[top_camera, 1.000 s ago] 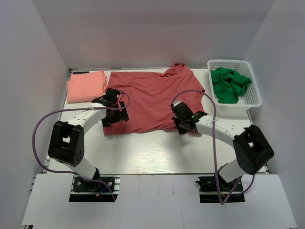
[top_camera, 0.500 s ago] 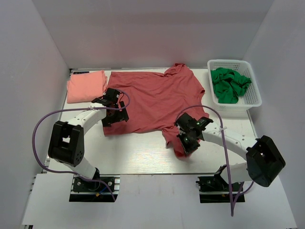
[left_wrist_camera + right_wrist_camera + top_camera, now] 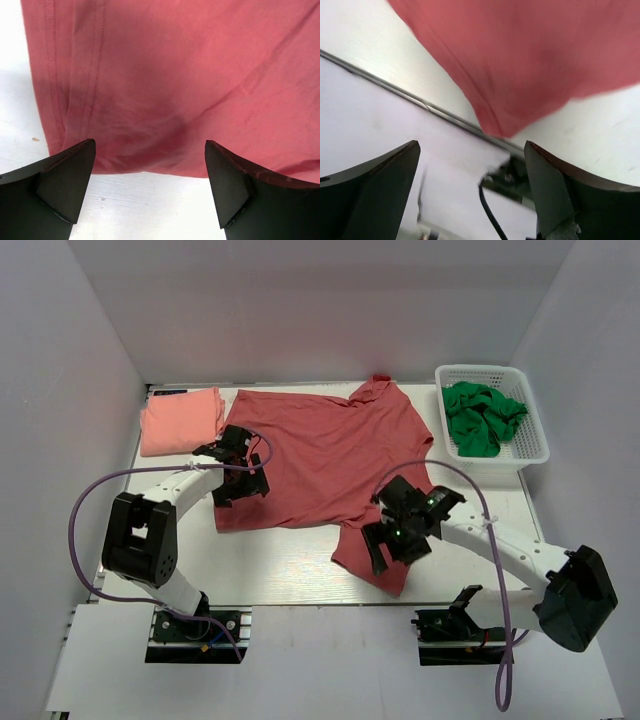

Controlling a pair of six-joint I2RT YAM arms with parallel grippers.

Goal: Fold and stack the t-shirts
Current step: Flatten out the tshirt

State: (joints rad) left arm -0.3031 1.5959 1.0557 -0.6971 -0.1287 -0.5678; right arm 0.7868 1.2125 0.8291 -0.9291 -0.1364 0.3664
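My left gripper needs to turn and move down and to the left in the top view, onto the red shirt's near hem corner, because that corner is beside one finger.
The brick-red t-shirt (image 3: 320,450) lies spread on the table, its lower right corner drawn out to the front edge (image 3: 375,570). The salmon-pink t-shirt (image 3: 180,420) lies folded at the back left. My left gripper (image 3: 238,492) hovers open over the red shirt's lower left hem (image 3: 150,150), with nothing between its fingers (image 3: 65,185). My right gripper (image 3: 380,552) stands open just above the drawn-out corner (image 3: 520,60). It holds nothing, and the cloth lies loose beyond its fingertips (image 3: 555,195).
A white basket (image 3: 540,452) holding green cloth (image 3: 482,418) stands at the back right. White walls close in the table on three sides. The table's front metal edge (image 3: 420,102) runs right by the red shirt's corner.
The right gripper dragged the red shirt's lower right corner toward the front edge, then opened and let it go. The left arm has not moved.
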